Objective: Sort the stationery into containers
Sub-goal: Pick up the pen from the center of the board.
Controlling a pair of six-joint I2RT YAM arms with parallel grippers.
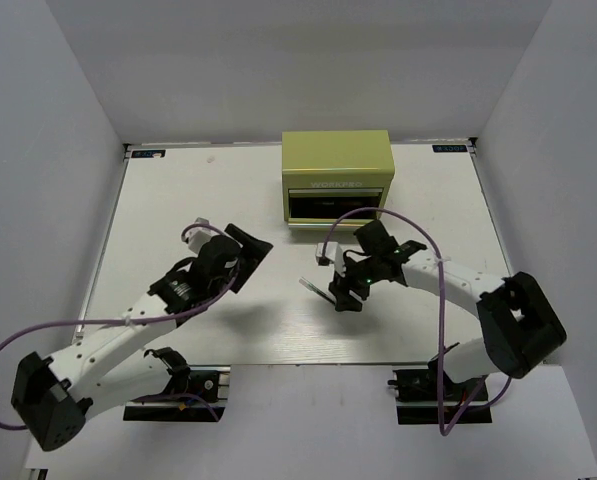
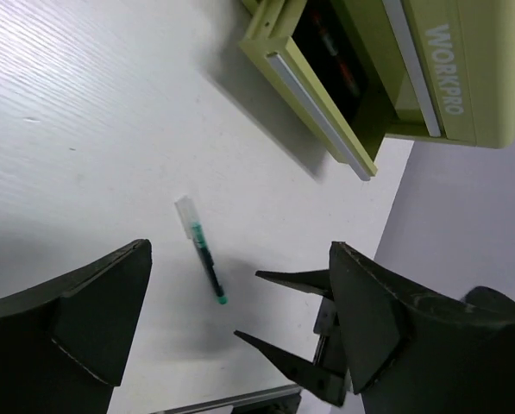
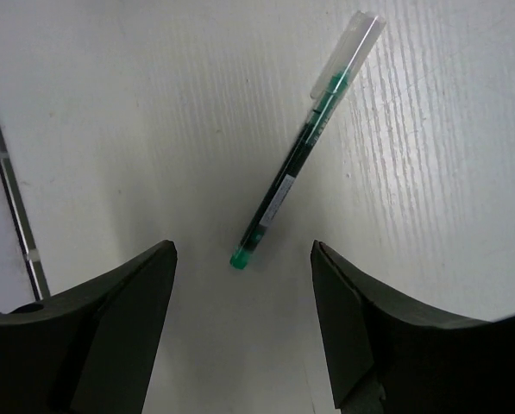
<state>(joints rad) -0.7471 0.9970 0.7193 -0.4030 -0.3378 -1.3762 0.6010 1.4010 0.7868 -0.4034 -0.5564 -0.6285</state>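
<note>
The right gripper comes down and across onto the pen's dark body next, as it's below the fingers and to their left in the top view.
A thin dark pen with a green end and a clear cap (image 3: pixel 304 155) lies on the white table; it also shows in the top view (image 1: pixel 315 290) and the left wrist view (image 2: pixel 203 253). My right gripper (image 3: pixel 244 297) is open just above the table, with the pen's green end at the mouth of its jaws and touching neither finger. My left gripper (image 2: pixel 240 319) is open and empty, raised left of the pen (image 1: pixel 252 244). The olive-green tool chest (image 1: pixel 338 165) stands behind, its lower drawer (image 2: pixel 313 90) pulled open. A red-and-white pen (image 2: pixel 336 59) lies in that drawer. The light-blue marker is out of view.
The chest's upper drawer (image 2: pixel 430 60), with lettering, is shut. White walls enclose the table on three sides. A metal rail (image 3: pixel 11 198) runs along the table's near edge. A purple cable (image 1: pixel 378 215) loops from the right arm in front of the chest.
</note>
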